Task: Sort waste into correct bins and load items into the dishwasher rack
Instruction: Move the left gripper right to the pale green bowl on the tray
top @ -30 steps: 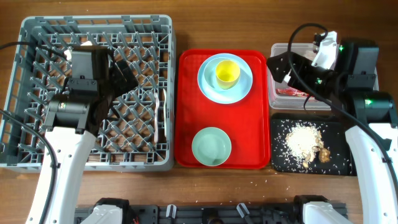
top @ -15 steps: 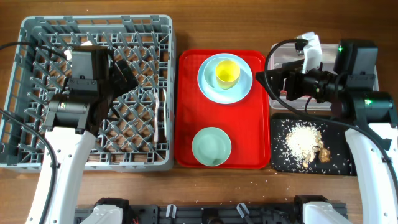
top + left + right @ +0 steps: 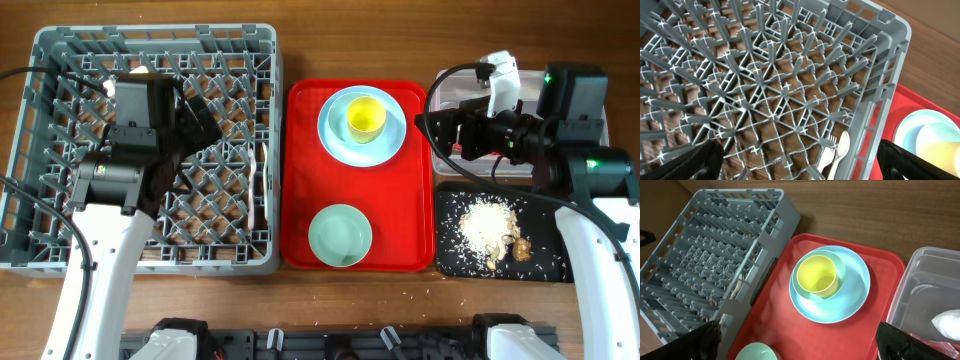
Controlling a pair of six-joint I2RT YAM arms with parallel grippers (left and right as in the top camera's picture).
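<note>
Next, my left gripper swings across, back and down onto its near rim (image 3: 354, 261). The empty pale green bowl lies below the gripper, to its right in the overhead view.
The grey dishwasher rack (image 3: 60, 60) fills the left side, with the white fork and spoon (image 3: 837, 150) lying by its right wall. My left gripper (image 3: 202, 122) hovers over it, open and empty. The light blue plate (image 3: 340, 140) on the red tray carries the yellow cup (image 3: 366, 117), which stands in a pale green bowl (image 3: 840, 266). A second green bowl (image 3: 340, 235) sits at the tray's front. My right gripper (image 3: 440, 132) is open and empty, between the tray and the clear tub (image 3: 470, 76). The white tissue (image 3: 947, 322) lies in the tub. Rice and scraps (image 3: 490, 228) lie on the black tray (image 3: 450, 262).
The flat red tray (image 3: 300, 170) lies between the rack and the two bins. A few rice grains are scattered on the wooden table in front of the trays (image 3: 330, 290). Cables run from both arms.
My right arm has turned, so that the gripper now points left at the red tray's edge. My left arm has not moved.
</note>
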